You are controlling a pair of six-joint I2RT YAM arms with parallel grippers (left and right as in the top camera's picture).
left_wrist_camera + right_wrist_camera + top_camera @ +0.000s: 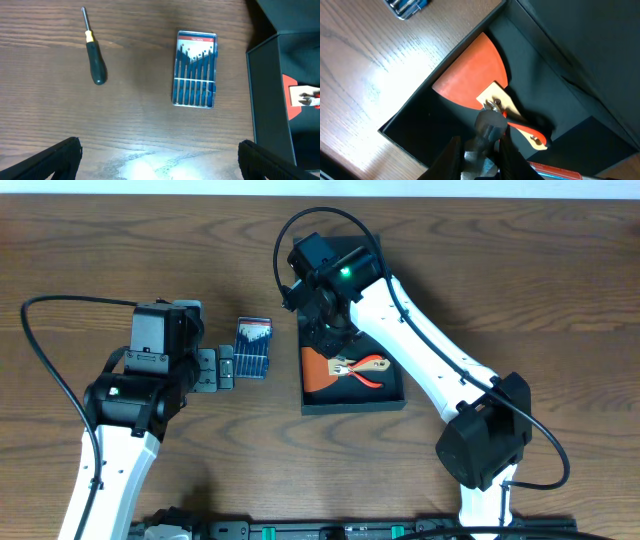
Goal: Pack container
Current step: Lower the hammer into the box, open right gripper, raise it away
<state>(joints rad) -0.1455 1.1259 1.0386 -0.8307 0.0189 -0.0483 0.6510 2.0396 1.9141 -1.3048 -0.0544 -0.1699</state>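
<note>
The silver metal tool in my right gripper will go down next, back toward the orange flat piece. Then I will open my right gripper.
The dark teal-green container lies open at the table's middle. Inside it are an orange flat piece and orange-handled pliers. My right gripper hangs over the container's far end. In the right wrist view the right gripper is shut on a silver metal tool above the container, just over the orange piece and the pliers. My left gripper is open and empty, left of the blue case of bits.
The left wrist view shows the open left gripper over bare wood, a black-handled screwdriver at far left, the blue case and the container's wall at right. The screwdriver is hidden in the overhead view.
</note>
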